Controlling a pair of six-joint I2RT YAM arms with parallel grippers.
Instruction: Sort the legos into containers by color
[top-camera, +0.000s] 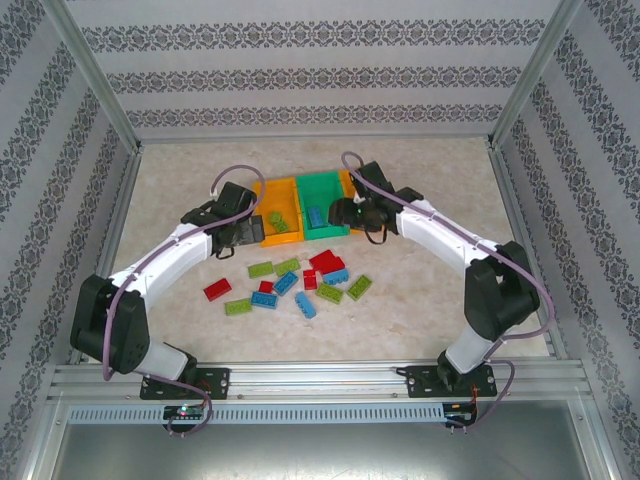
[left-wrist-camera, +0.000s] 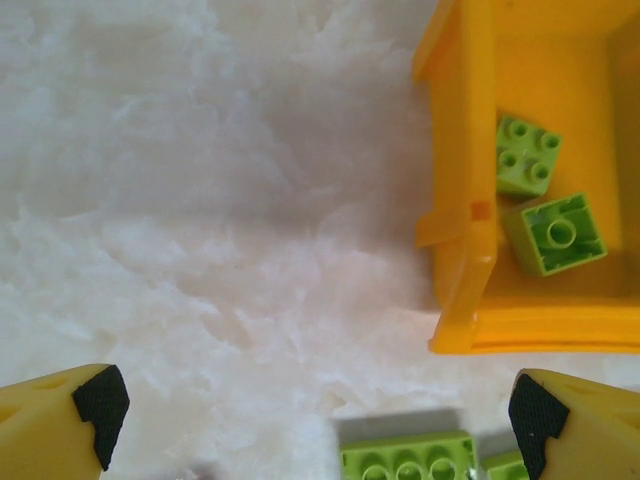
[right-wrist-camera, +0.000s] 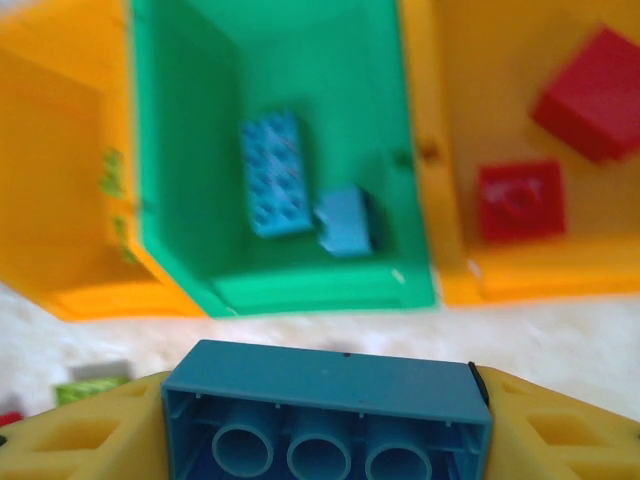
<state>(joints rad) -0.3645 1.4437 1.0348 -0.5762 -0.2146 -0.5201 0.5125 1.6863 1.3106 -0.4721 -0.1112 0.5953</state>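
The right gripper moves outward over the far part of the green bin's bottom next and releases the blue lego there, since blue legos sit inside.
The containers stand in a row at the back: an orange bin (top-camera: 272, 196), a green bin (top-camera: 322, 186) and a second orange bin (right-wrist-camera: 440, 150). Two blue legos (right-wrist-camera: 275, 172) lie in the green bin (right-wrist-camera: 180, 150), two red ones (right-wrist-camera: 520, 198) in the right orange bin, and two lime ones (left-wrist-camera: 558, 232) in the left orange bin (left-wrist-camera: 465, 200). My right gripper (right-wrist-camera: 325, 425) is shut on a blue brick (right-wrist-camera: 330, 385), just short of the green bin's near wall. My left gripper (left-wrist-camera: 315, 420) hangs open over the bare table beside the left bin, with a lime brick (left-wrist-camera: 408, 458) near it.
Loose legos lie scattered in the middle of the table: a red one (top-camera: 217, 290), lime ones (top-camera: 261, 269), blue ones (top-camera: 306, 305) and a red cluster (top-camera: 325, 262). Patterned walls and metal posts enclose the table. Both arms arch over the pile's sides.
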